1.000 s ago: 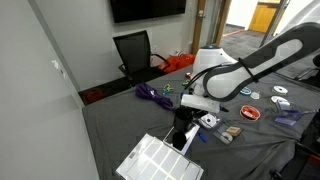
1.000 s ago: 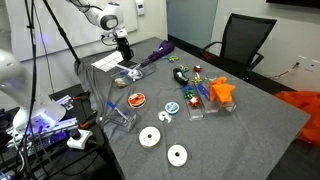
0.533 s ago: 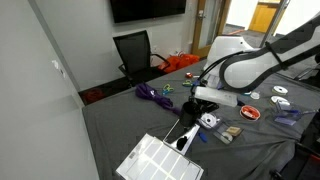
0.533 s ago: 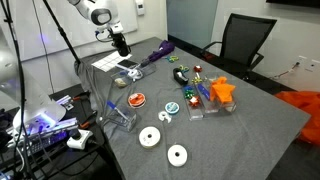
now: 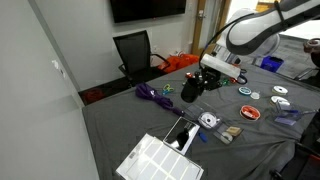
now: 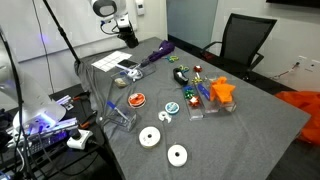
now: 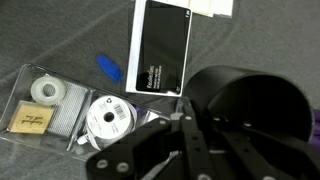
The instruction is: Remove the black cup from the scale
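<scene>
I will next move my gripper away from the scale to the bare grey tabletop [image 6: 164, 68] beside the folded purple umbrella, lower the cup and release it there.
The black cup [image 5: 187, 92] hangs in my gripper [image 5: 196, 84], lifted well above the grey table. It also shows in an exterior view [image 6: 129, 38], high over the table's far corner. In the wrist view the cup [image 7: 250, 100] fills the right side, with the gripper fingers [image 7: 180, 140] shut on its rim. The scale [image 5: 181, 134] lies flat and bare on the table, beside the white label sheets [image 5: 155, 160]. From the wrist the scale [image 7: 162, 45] shows far below, with a dark glossy top and white edges.
A folded purple umbrella lies near the table's back edge. A blue marker [image 7: 108, 66], a disc [image 7: 108, 120] and a clear case [image 7: 45, 100] lie beside the scale. More discs [image 6: 177, 154] and small toys [image 6: 222, 90] cover the middle. An office chair [image 5: 135, 52] stands behind.
The gripper has risen from the scale with the black cup in it and moved up and away. The scale is now uncovered.
</scene>
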Tool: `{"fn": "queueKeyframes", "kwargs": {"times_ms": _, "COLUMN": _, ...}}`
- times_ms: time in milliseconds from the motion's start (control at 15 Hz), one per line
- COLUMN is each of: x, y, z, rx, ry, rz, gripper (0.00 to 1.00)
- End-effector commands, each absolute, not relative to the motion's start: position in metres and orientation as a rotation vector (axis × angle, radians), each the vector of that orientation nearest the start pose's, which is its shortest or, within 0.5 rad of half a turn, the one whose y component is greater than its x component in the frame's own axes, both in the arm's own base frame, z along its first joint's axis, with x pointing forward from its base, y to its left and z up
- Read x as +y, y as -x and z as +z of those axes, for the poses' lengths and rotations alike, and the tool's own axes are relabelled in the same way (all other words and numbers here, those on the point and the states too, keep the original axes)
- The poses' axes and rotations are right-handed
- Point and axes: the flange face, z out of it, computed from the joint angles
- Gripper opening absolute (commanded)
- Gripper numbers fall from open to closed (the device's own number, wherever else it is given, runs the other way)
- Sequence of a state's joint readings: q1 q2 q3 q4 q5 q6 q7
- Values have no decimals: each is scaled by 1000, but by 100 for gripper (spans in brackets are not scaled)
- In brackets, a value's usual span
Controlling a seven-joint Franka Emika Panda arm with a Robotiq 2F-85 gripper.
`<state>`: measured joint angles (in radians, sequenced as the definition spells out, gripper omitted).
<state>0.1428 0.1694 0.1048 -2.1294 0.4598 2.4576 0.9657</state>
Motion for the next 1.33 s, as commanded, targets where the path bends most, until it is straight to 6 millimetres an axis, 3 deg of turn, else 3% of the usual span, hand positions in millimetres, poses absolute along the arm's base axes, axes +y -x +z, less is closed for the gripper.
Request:
{"fn": "queueKeyframes", "kwargs": {"times_ms": 0, "x": 110, "y": -599, "z": 370, "rx": 1528, "ry": 2232, "rz": 136, "gripper": 2}}
{"fn": "queueKeyframes", "kwargs": {"times_ms": 267, "x": 66, "y": -641, "z": 378, "rx": 1735, "ry": 2052, "rz": 175, "gripper": 2}}
{"fn": "queueKeyframes", "kwargs": {"times_ms": 533, "x": 34, "y": -679, "z": 366, "rx": 1907, "ry": 1922, "rz": 182, "gripper": 2}}
{"fn": "queueKeyframes", "kwargs": {"times_ms": 933, "x": 35, "y": -722, "z": 307, "rx": 2151, "ry": 1856, "rz": 213, "gripper": 2}}
{"fn": "queueKeyframes", "kwargs": {"times_ms": 1267, "x": 31, "y": -748, "z": 274, "rx": 2314, "ry": 1796, "rz": 230, "gripper": 2}}
